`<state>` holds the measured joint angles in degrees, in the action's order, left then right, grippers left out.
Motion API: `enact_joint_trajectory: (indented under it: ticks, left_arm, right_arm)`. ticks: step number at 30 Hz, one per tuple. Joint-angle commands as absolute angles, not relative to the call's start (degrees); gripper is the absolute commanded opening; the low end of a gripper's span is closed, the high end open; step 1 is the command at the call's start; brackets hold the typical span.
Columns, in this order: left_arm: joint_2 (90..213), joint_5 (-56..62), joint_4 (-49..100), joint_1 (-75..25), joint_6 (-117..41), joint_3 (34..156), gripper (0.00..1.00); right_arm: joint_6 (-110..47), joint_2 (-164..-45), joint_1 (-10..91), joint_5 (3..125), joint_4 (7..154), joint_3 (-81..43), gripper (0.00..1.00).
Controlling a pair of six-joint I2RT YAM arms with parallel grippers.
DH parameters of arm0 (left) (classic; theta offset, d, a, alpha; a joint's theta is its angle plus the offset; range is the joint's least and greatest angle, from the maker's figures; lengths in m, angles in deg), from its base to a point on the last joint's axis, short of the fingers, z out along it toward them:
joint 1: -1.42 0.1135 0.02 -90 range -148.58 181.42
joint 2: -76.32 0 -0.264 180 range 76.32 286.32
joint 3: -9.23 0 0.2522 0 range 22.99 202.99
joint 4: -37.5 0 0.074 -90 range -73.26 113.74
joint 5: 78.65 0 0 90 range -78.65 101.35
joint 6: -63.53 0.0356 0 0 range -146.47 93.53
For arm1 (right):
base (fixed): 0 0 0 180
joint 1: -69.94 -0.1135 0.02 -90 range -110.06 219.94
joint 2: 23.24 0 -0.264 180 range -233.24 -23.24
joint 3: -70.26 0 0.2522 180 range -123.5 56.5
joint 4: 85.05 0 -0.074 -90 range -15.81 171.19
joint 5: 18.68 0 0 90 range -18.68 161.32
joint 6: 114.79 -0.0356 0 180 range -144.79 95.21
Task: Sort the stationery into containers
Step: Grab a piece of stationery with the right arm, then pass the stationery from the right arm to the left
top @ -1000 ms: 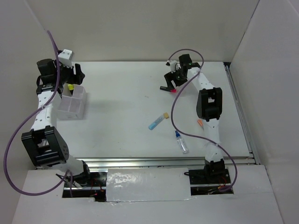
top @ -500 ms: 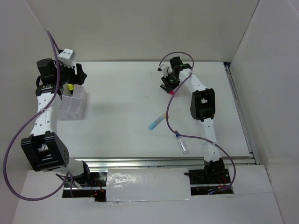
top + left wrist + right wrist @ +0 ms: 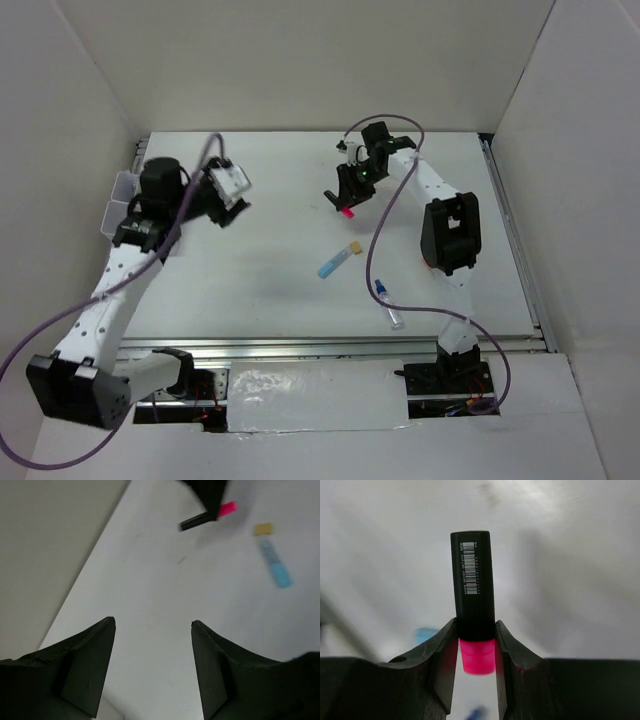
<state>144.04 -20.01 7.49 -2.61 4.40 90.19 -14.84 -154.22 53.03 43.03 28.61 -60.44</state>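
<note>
My left gripper moves back and across toward my right gripper and onto the pink cap (image 3: 477,657) next, because that highlighter end sticks out free of the closed fingers.
My right gripper (image 3: 476,630) is shut on a black highlighter (image 3: 472,590), the jaws clamping it just above its pink cap (image 3: 477,657). In the top view this gripper (image 3: 345,200) hangs over the far middle of the table. A light-blue marker (image 3: 338,259) lies in front of it, and a blue-capped bottle (image 3: 388,304) lies nearer the front. My left gripper (image 3: 152,622) is open with nothing between its fingers, above bare table left of centre (image 3: 228,205). The translucent organizer box (image 3: 118,200) stands at the far left, partly hidden by the left arm.
White walls close in the table on three sides. A metal rail (image 3: 350,347) runs along the front edge. The purple cables (image 3: 372,260) of both arms loop over the table.
My right gripper has shut on the pink-capped highlighter and carried it a little left. The left arm has swung away from the organizer box toward the table's middle, still open.
</note>
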Motion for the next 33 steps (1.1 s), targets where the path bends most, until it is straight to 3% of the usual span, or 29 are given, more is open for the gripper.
enact_joint_trajectory:
  ticks: [1, 7, 10, 14, 33]
  left_arm:
    - [137.76, -19.51, 3.36, -14.87, 22.9, 83.65, 0.74]
    - [135.81, -10.46, 2.38, -32.65, 36.98, 76.79, 0.72]
    - [137.92, -9.57, 3.08, -36.27, 37.95, 77.04, 0.71]
    - [141.44, -10.71, 3.26, -38.65, 38.74, 78.45, 0.7]
    - [149.61, -11.59, -4.65, -41.91, 38.92, 80.03, 0.59]
  right_arm:
    - [-32.84, -143.57, 51.05, 24.97, 31.0, -53.2, 0.0]
    - [-43.41, -139.28, 47.53, 19.02, 35.3, -41.51, 0.0]
    - [-48.6, -137.06, 44.99, 17.19, 38.99, -36.5, 0.0]
    - [-56.34, -136.0, 41.38, 17.27, 42.17, -33.14, 0.0]
    - [-60.39, -137.32, 36.28, 13.05, 42.78, -33.59, 0.0]
